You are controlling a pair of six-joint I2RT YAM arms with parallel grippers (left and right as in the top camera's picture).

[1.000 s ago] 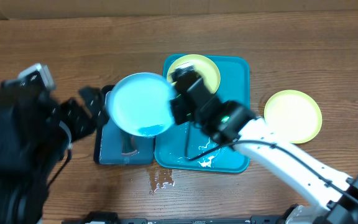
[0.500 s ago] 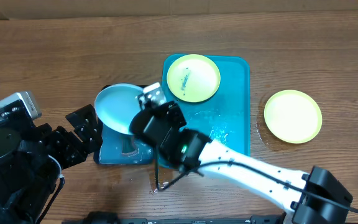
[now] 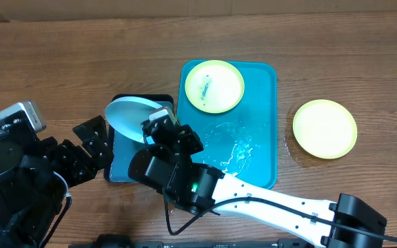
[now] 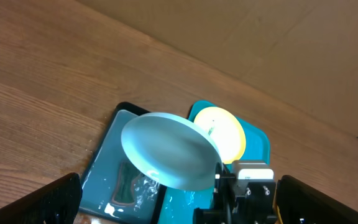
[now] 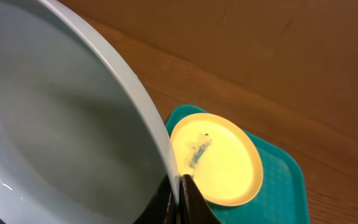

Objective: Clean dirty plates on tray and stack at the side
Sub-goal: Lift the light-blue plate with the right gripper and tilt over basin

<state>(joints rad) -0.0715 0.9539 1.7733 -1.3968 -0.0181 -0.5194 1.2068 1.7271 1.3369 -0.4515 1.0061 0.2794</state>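
The right gripper swings across the turquoise tray next, down onto a smear-free yellow-green plate, and releases the blue rim, since that clean plate lies beside that tray.
My right gripper is shut on the rim of the light blue plate and holds it tilted on edge over the small dark blue tray. The pinch shows in the right wrist view, where the blue plate fills the left. The left wrist view shows the blue plate's inner face. A yellow-green plate with a blue-green smear lies at the far end of the turquoise tray. Another yellow-green plate lies on the table to the right. My left gripper is open, left of the dark tray.
The dark blue tray holds water and a dark sponge-like patch. Water splashes lie on the turquoise tray. A cardboard wall runs behind the wooden table.
My right arm has swung left from over the turquoise tray to over the dark blue tray, tipping the blue plate from flat to on edge. The left arm pulled back left, then held still.
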